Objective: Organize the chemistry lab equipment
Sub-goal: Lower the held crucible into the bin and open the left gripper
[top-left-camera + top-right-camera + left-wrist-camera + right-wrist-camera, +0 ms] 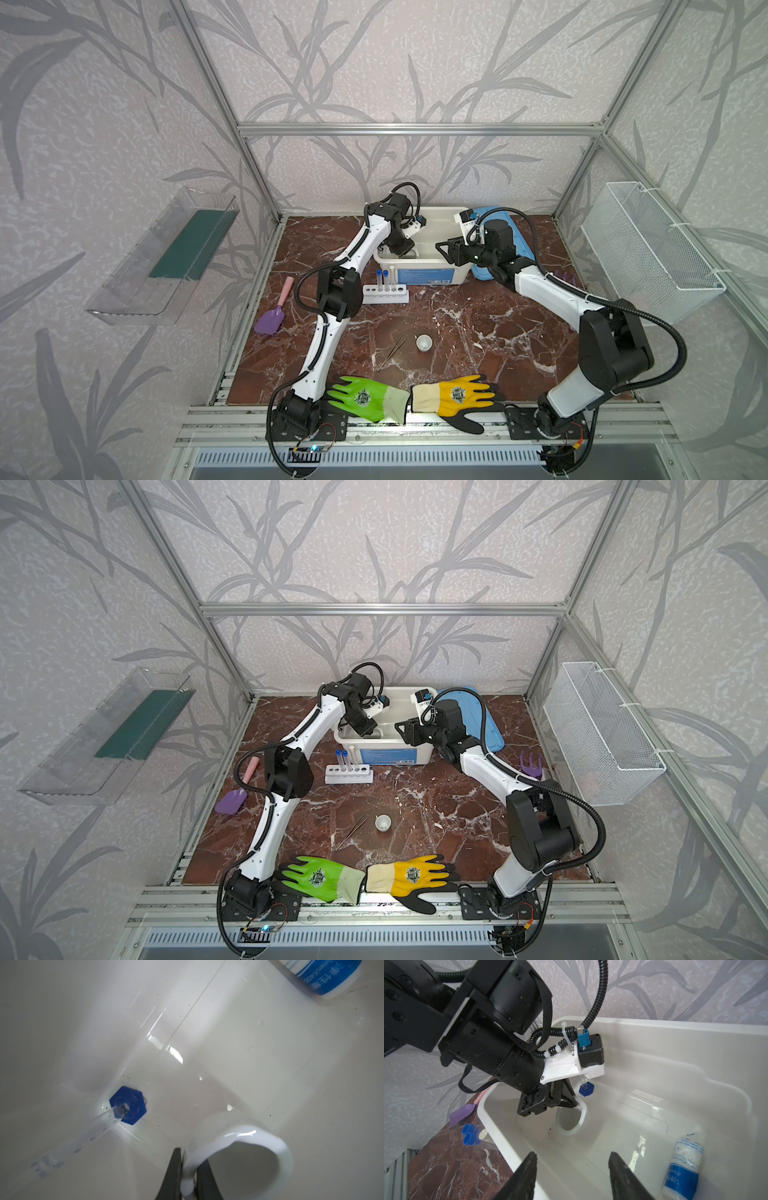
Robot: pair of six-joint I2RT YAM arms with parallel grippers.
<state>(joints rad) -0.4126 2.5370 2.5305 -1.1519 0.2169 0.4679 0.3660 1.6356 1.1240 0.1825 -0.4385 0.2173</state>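
Note:
My left gripper lowers next until the tilted dish stands on the bare bottom of the bin just below, beside the cylinder's blue base, then releases the dish's rim.
My left gripper (190, 1153) reaches down into the white bin (424, 274) and is shut on the rim of a small white dish (249, 1142), one finger inside and one outside. The dish hangs tilted just above the bin floor (583, 1113). Inside the bin lie the clear cylinder with its blue base (128, 1105) and the white blue-labelled bottle (683, 1167). My right gripper (572, 1157) stands open over the bin's near rim, holding nothing. In front of the bin stands the white rack (386, 295) with capped test tubes (384, 278). Tweezers (392, 353) and another dish (424, 343) lie mid-table.
A green glove (365, 397) and a yellow glove (457, 399) lie at the front edge. A purple trowel (272, 318) is at the left, a purple rake (532, 764) at the right. A blue lid (515, 241) lies behind my right arm. A wire basket (648, 249) hangs on the right wall.

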